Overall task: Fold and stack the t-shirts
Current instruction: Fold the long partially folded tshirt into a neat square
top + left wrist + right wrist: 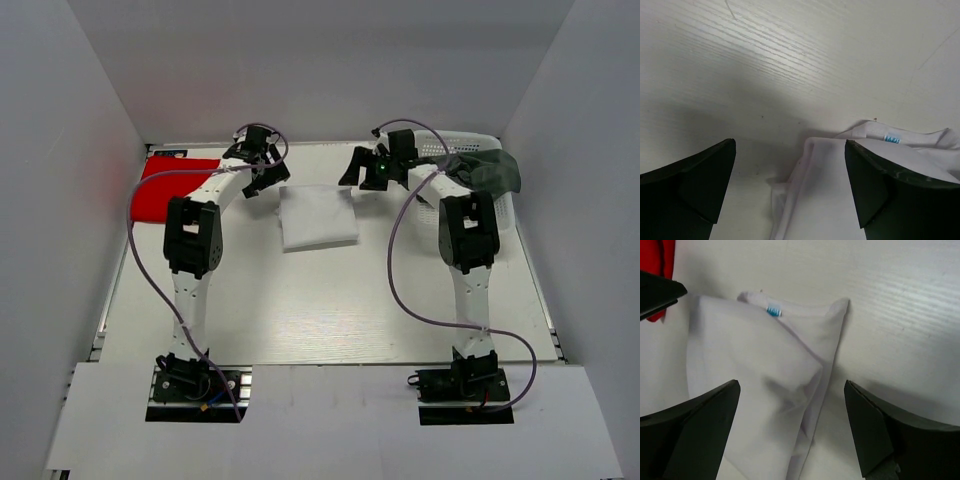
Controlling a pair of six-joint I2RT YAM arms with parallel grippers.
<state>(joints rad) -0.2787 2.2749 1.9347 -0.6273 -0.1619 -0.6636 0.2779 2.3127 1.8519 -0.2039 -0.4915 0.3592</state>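
Observation:
The white t-shirt's folded side edge [282, 220] [794, 200] runs back from its far corner, so my left gripper moves back and down over that edge next and closes.
A folded white t-shirt [318, 216] lies flat at the middle back of the table. My left gripper [260, 183] hovers open at its left top corner; in the left wrist view that gripper [790, 187] straddles the shirt's folded edge [832, 200] without touching it. My right gripper [357, 168] stands open over the right top corner; in the right wrist view it [792, 432] spans the shirt's right edge [755, 365]. A bright red t-shirt [168, 188] lies folded at the far left, and a strip of it [666, 265] shows here too. A dark grey-green t-shirt [492, 170] hangs over the basket.
A white lattice basket [445, 143] stands at the back right behind the right arm. White walls close in the table on three sides. A black finger of the left gripper [657, 292] shows at the left edge of the right wrist view.

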